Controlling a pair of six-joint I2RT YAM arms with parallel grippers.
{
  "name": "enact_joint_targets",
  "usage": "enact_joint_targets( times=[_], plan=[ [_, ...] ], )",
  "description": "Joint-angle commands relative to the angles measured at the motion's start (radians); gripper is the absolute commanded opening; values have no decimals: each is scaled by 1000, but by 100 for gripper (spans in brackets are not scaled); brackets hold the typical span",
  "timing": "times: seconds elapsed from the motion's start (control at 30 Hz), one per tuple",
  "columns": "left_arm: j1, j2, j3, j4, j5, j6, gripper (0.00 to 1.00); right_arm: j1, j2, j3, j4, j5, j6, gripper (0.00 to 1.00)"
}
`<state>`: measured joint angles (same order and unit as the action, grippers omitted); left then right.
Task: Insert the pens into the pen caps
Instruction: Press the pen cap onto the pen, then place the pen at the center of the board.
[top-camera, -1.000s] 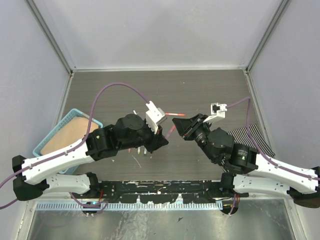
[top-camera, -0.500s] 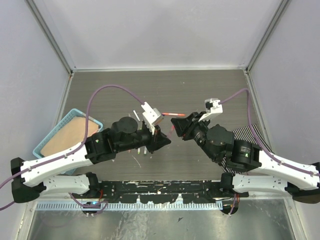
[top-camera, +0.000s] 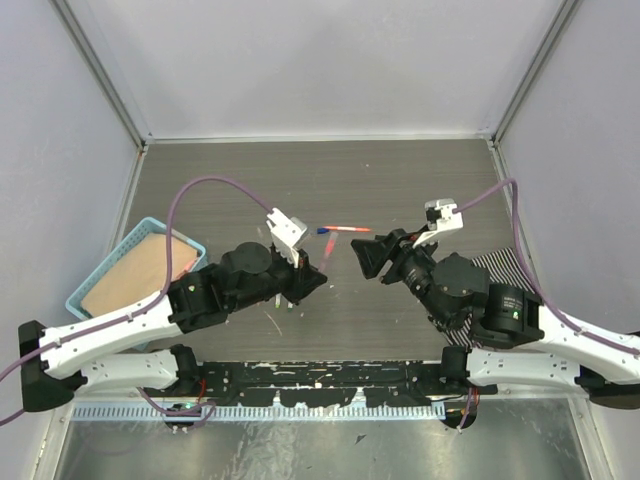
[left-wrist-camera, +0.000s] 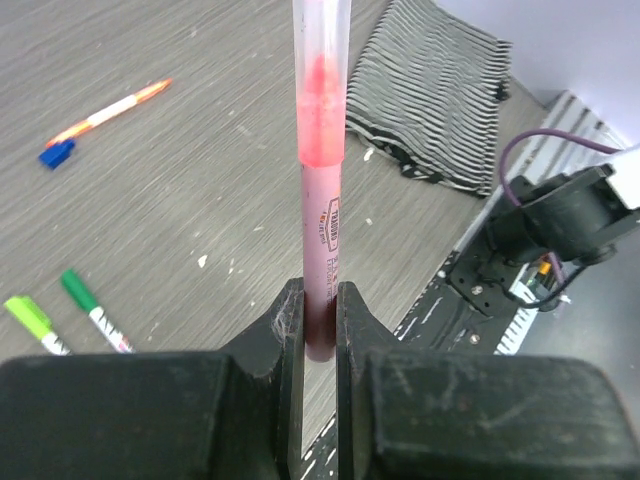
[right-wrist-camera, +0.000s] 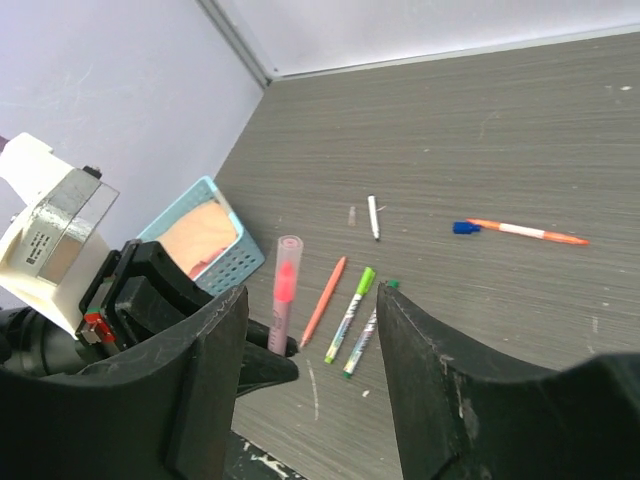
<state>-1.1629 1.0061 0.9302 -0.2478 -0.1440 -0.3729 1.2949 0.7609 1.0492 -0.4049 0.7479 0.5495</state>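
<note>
My left gripper will next lower, tilt the pink pen (left-wrist-camera: 320, 200) flat, and let it go on bare tabletop (left-wrist-camera: 150, 298) beside the dark green pen, because the cap covers the pink tip.
My left gripper (top-camera: 312, 280) is shut on the lower end of a pink pen (left-wrist-camera: 320, 200) and holds it upright above the table. A clear cap covers the pen's pink tip (right-wrist-camera: 285, 272). My right gripper (top-camera: 362, 255) is open and empty, facing the pink pen from the right with a gap between. On the table lie a white-barrelled orange pen (top-camera: 348, 230) with a blue cap (top-camera: 321, 231) touching its end, a light green pen (right-wrist-camera: 350, 312), a dark green pen (right-wrist-camera: 365, 335), an all-orange pen (right-wrist-camera: 324, 300) and a small white pen (right-wrist-camera: 373, 216).
A blue basket (top-camera: 130, 265) with a tan cloth stands at the left. A striped cloth (top-camera: 510, 270) lies at the right, partly under my right arm. The green pens lie close under my left gripper.
The two grippers have drawn apart. My left gripper moved back and left with the pink pen; my right gripper pulled back to the right, open.
</note>
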Motion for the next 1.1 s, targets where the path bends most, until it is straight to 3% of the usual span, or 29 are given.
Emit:
enact_joint_targets(
  times=[0.0, 0.2, 0.4, 0.5, 0.77, 1.07],
  plan=[
    [2, -18, -29, -79, -137, -76, 0, 5, 26, 26, -79, 110, -7, 60],
    [2, 54, -39, -204, -221, -193, 0, -54, 192, 116, -194, 49, 10, 60],
    [2, 160, -54, -236, -252, -284, 0, -421, 192, 12, -135, -358, 25, 60],
    [2, 217, -40, -261, -277, -336, 0, -534, 153, -58, -120, -473, 36, 60],
    [6, 464, 69, -415, -353, -459, 0, -559, 79, -119, -126, -487, 53, 60],
    [29, 594, 129, -416, -337, -491, 0, -560, 85, -133, -133, -488, 46, 60]
  ],
)
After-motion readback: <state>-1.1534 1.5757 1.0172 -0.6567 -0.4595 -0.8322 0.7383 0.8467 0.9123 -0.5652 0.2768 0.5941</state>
